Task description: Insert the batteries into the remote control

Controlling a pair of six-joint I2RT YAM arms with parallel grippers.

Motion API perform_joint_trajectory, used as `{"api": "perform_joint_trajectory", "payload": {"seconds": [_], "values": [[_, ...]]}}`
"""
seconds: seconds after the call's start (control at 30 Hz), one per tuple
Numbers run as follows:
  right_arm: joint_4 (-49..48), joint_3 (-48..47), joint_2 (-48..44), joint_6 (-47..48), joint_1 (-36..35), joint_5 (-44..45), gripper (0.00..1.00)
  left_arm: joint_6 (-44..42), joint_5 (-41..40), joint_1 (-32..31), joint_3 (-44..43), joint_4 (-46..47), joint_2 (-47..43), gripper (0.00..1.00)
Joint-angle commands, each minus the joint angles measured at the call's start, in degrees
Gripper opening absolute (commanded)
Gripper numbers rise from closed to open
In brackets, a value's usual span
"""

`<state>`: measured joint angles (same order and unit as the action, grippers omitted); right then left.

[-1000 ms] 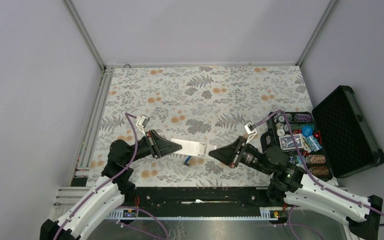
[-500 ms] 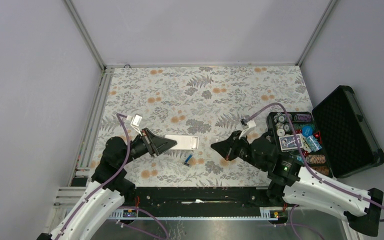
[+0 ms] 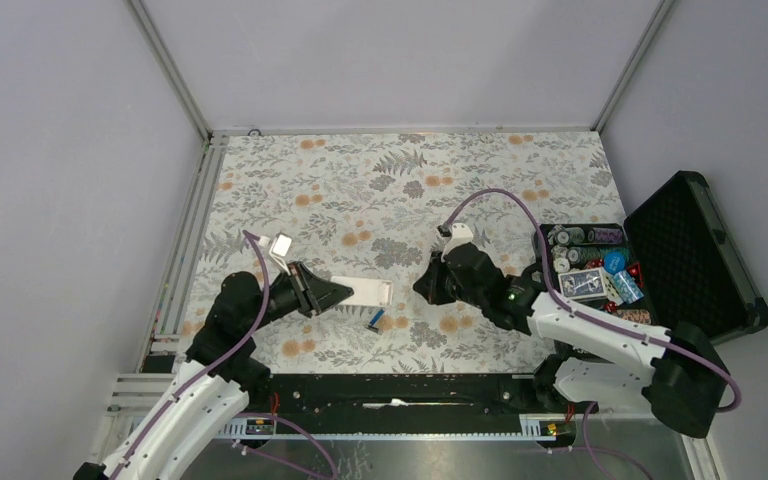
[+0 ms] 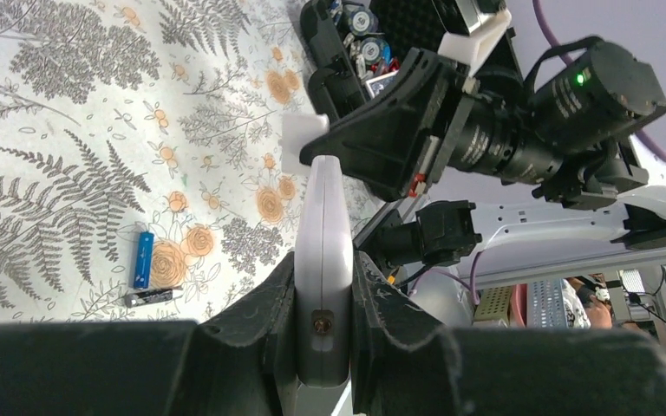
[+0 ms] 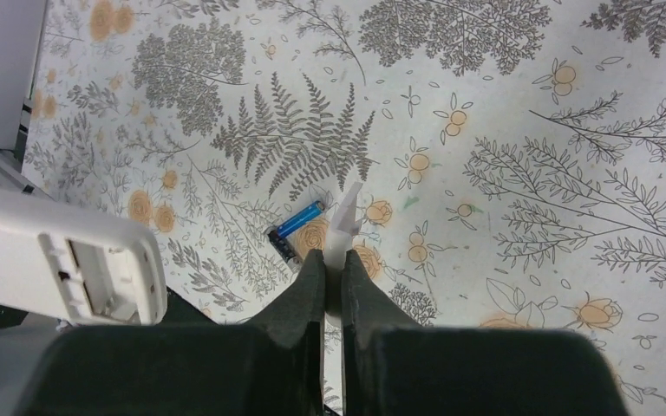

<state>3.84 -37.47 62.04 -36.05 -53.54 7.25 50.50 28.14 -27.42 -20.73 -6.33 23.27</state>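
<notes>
The right gripper lowers the cover to a clear patch of cloth away from the remote next, because both batteries still lie unloaded.
My left gripper is shut on one end of the white remote control and holds it edge-up; in the left wrist view the remote stands between the pads. In the right wrist view the remote shows an open battery bay. My right gripper is shut on a thin white plastic cover, just right of the remote. A blue battery and a dark one lie together on the cloth below the remote, also in the top view and the left wrist view.
An open black case stands at the right, its tray filled with chip stacks, cards and dice. The floral cloth covers the table. A metal rail runs along the left edge.
My right gripper has drawn away from the remote's end with the white cover in it, and its wrist swung up and left. The left gripper pulled the remote slightly left.
</notes>
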Motion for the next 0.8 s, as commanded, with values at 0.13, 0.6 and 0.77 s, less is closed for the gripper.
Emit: {"api": "perform_joint_trajectory", "payload": {"seconds": [0.13,0.6,0.77], "values": [[-8.9,-2.3,7.5,-1.8,8.4,-11.1,0.0,0.2,0.9,0.3,2.6,5.4,1.2,0.0],[-21.1,0.7,17.8,-7.0,17.4,-18.7,0.0,1.8,3.3,0.2,4.9,9.9,3.9,0.0],[-24.4,1.5,22.1,-9.6,20.4,-20.6,0.0,2.3,4.0,0.2,5.3,11.3,5.1,0.0]]}}
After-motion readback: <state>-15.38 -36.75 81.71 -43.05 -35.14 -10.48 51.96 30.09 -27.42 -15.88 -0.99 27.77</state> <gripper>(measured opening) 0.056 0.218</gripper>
